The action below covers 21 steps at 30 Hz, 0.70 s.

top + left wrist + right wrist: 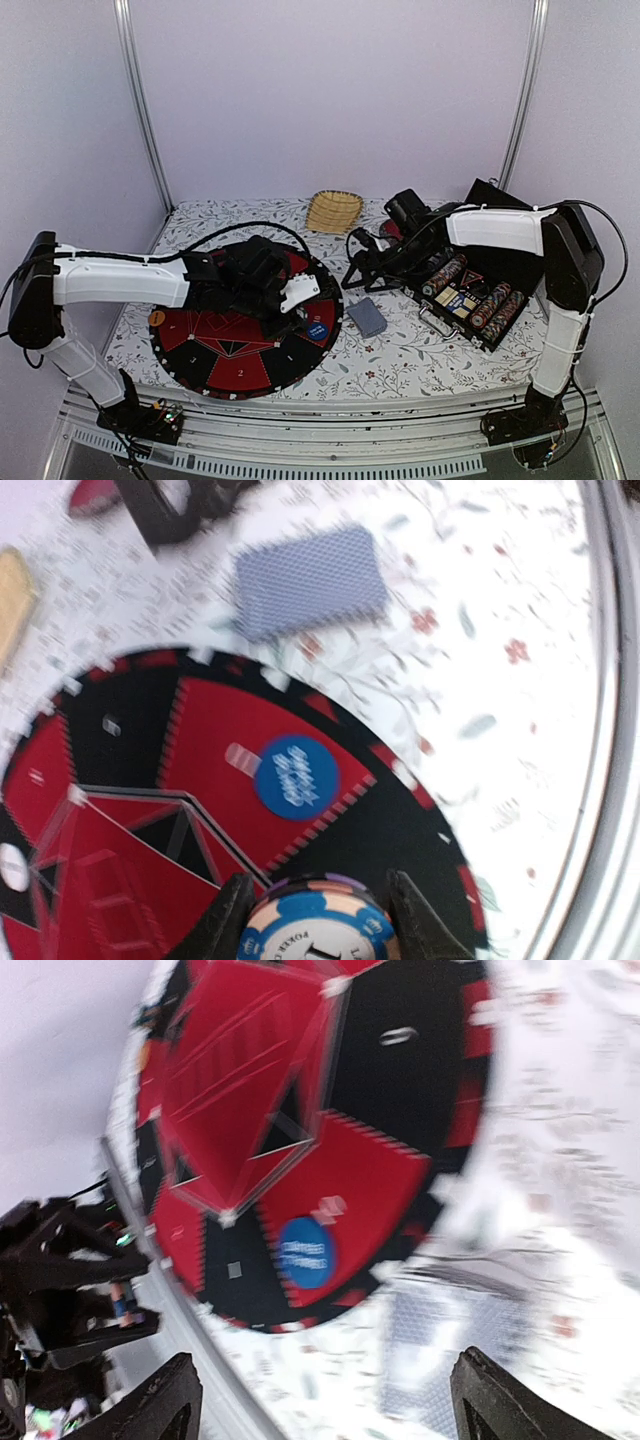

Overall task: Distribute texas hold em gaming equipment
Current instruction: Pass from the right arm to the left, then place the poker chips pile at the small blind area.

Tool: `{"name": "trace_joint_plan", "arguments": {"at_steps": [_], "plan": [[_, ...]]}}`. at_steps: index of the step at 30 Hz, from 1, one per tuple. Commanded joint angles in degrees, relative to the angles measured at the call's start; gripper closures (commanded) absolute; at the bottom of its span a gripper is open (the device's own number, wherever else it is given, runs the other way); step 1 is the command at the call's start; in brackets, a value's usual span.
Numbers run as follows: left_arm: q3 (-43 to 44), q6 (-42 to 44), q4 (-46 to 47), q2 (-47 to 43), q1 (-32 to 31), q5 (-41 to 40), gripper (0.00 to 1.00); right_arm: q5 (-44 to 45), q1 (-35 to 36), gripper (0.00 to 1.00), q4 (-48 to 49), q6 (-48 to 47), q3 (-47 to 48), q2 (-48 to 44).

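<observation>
The black sector beside the blue button, near the mat's edge, is bare, so my left gripper will next lower there and release the chips.
My left gripper (318, 918) is shut on a short stack of chips (320, 925) with a blue-and-white chip on top. It hangs high over the right part of the round red-and-black mat (240, 365). A blue button (296, 777) lies on a red sector just ahead of the stack, also visible from above (317, 328). A deck of blue-grey-backed cards (368, 316) rests on the cloth right of the mat. My right gripper (325, 1400) stands wide open and holds nothing. It hovers above the cloth (360, 272), beyond the blurred deck (450, 1345).
An open black case (432, 315) with rows of striped chips sits at the right. A woven basket (334, 210) stands at the back centre. An orange button (157, 318) lies at the mat's left rim. The table's metal rail runs along the front.
</observation>
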Motion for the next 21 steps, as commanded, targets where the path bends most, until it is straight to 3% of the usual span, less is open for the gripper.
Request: {"name": "trace_joint_plan", "arguments": {"at_steps": [1, 9, 21], "plan": [[-1.01, -6.82, -8.78, 2.01, 1.07, 9.50, 1.00, 16.40, -1.13, 0.10, -5.50, -1.55, 1.22, -4.61], [2.23, -12.88, -6.47, 13.10, 1.58, 5.97, 1.00, 22.06, -1.19, 0.07, -8.78, -3.52, 1.95, -6.11], [5.30, -13.34, -5.80, 17.83, 0.69, 6.69, 1.00, 24.67, -1.97, 0.07, -9.91, -4.19, 1.16, -8.59]]}}
